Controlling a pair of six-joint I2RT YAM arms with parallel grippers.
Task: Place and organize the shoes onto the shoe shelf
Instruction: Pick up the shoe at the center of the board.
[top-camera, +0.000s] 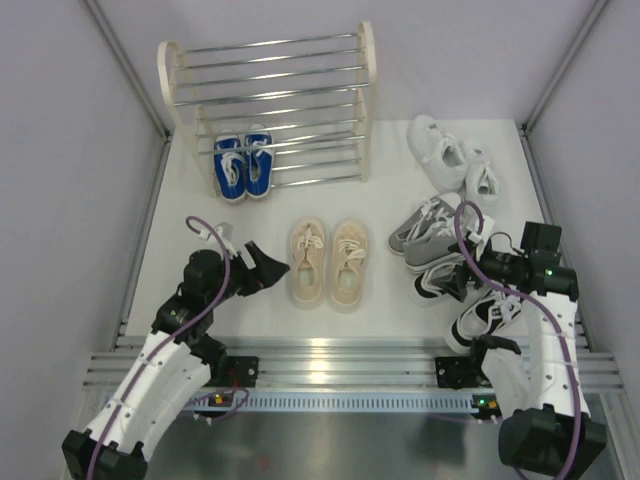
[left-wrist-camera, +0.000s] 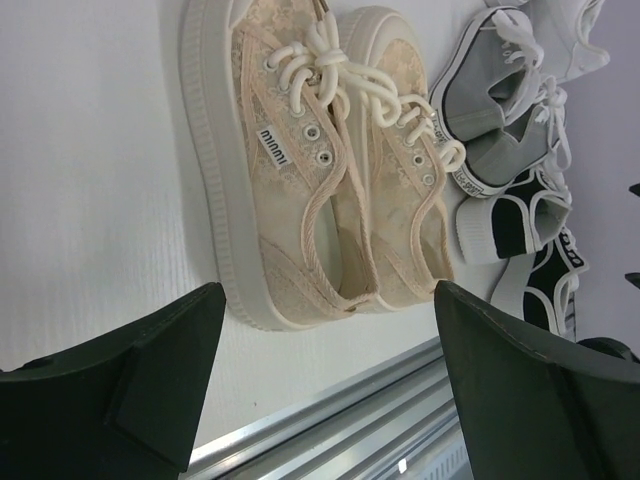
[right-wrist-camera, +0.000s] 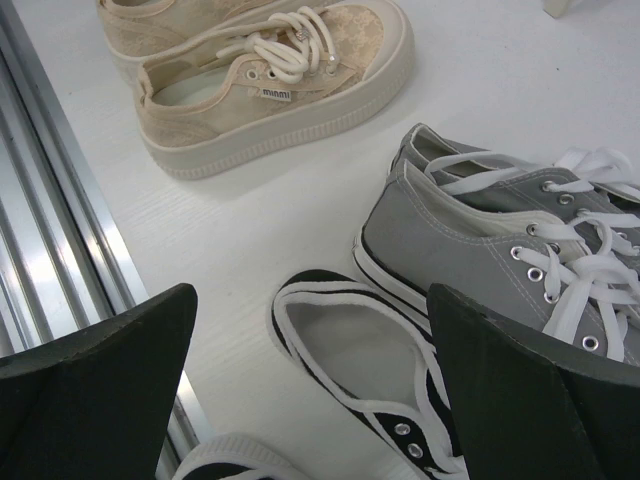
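Note:
The heel rim of the nearer beige shoe lies below my left gripper, to its right in the top view, so next I lower across astride it, as the gripper's opening is empty.
The shoe shelf (top-camera: 367, 90), cream side panels joined by chrome rods, stands at the back of the table. A blue pair (top-camera: 243, 165) lies at its lowest level on the left, among the rods. The beige pair (top-camera: 328, 262) sits mid-table. My left gripper (top-camera: 268, 268) hovers open just left of it, with the beige heels (left-wrist-camera: 300, 170) beyond its fingers. My right gripper (top-camera: 452, 283) is open above a black-and-white shoe (right-wrist-camera: 370, 360), beside the grey pair (right-wrist-camera: 490, 230). The white pair (top-camera: 455, 155) lies at the back right.
An aluminium rail (top-camera: 330, 365) runs along the near table edge, close under both grippers. Grey walls and slanted frame bars close in the left and right sides. A second black-and-white shoe (top-camera: 490, 318) lies under the right arm.

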